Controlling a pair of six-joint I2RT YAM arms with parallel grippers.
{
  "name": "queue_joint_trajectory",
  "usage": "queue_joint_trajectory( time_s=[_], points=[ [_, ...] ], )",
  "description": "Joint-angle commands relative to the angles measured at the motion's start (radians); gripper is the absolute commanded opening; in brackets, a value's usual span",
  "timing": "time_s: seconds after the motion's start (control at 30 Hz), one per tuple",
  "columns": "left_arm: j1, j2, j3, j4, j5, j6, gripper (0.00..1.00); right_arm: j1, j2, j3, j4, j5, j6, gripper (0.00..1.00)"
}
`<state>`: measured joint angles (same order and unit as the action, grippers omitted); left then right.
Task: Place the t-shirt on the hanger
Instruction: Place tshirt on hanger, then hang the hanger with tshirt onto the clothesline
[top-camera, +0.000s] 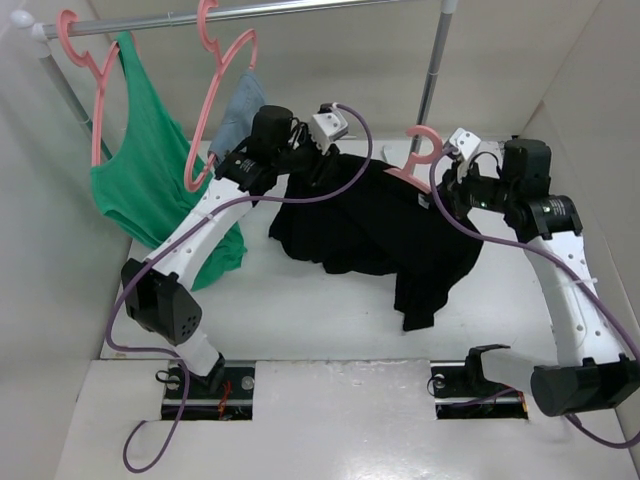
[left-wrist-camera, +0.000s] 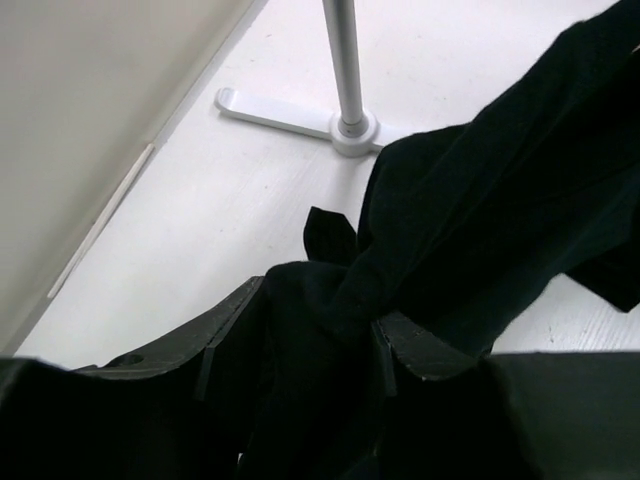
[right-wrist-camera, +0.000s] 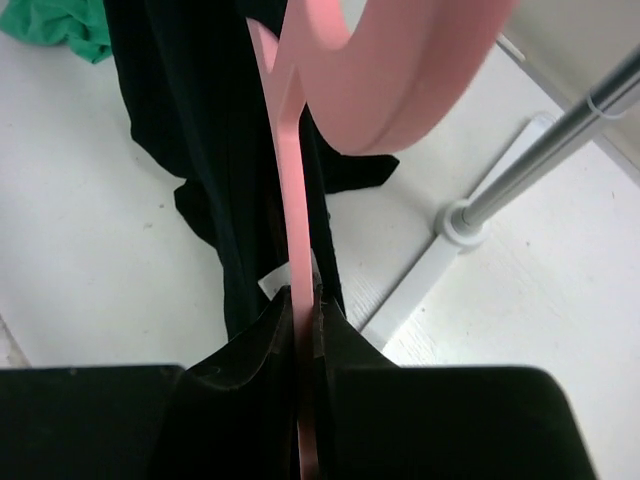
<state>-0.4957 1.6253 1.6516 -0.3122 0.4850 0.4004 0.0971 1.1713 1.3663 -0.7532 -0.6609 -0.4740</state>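
Observation:
The end of the bar by the post is empty and lies above and outward of my right gripper. So next my right gripper will rise outward, hook the hanger on that end of the bar and release.
The black t-shirt (top-camera: 380, 225) hangs bunched between my two grippers above the table, with one end drooping to the front right. My left gripper (top-camera: 318, 160) is shut on a fold of the t-shirt (left-wrist-camera: 420, 260) at its left end. My right gripper (top-camera: 440, 180) is shut on the pink hanger (top-camera: 420, 150), whose hook rises above the cloth. In the right wrist view the hanger (right-wrist-camera: 292, 200) runs straight out from between my closed fingers, with the t-shirt (right-wrist-camera: 190, 110) and its white neck label (right-wrist-camera: 275, 280) behind it.
A rail (top-camera: 250, 12) at the back holds a pink hanger with a green tank top (top-camera: 145, 170) and another pink hanger with a grey-blue garment (top-camera: 240, 105). The rail's right post (top-camera: 432, 60) and its white foot (left-wrist-camera: 345, 125) stand just behind the t-shirt. White walls close in both sides.

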Motion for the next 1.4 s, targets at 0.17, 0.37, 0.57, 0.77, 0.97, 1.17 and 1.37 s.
queue_joint_trajectory(
  time_s=[0.17,0.37,0.57,0.77,0.97,1.17,1.37],
  points=[
    [0.111,-0.007,0.033,0.093,-0.286,-0.051,0.42,-0.050,-0.022,0.209,-0.258,0.227,-0.002,0.00],
    [0.092,-0.074,0.013,0.067,0.012,-0.060,0.83,-0.050,-0.013,0.313,-0.204,0.093,0.023,0.00],
    [0.037,-0.110,-0.124,0.042,0.083,-0.051,0.85,-0.050,0.014,0.395,-0.184,0.080,0.064,0.00],
    [-0.035,-0.120,-0.285,0.132,0.058,-0.112,0.86,-0.002,0.024,0.514,-0.091,0.035,0.153,0.00],
    [-0.044,-0.119,-0.267,0.185,0.006,-0.166,0.94,0.030,0.126,0.863,-0.169,0.087,0.182,0.00],
    [-0.044,-0.110,-0.266,0.228,-0.014,-0.166,1.00,0.030,0.153,0.918,-0.157,0.090,0.193,0.00],
    [-0.076,-0.055,-0.266,0.311,0.076,-0.198,1.00,0.030,0.091,0.740,-0.003,0.021,0.253,0.00]
  ],
)
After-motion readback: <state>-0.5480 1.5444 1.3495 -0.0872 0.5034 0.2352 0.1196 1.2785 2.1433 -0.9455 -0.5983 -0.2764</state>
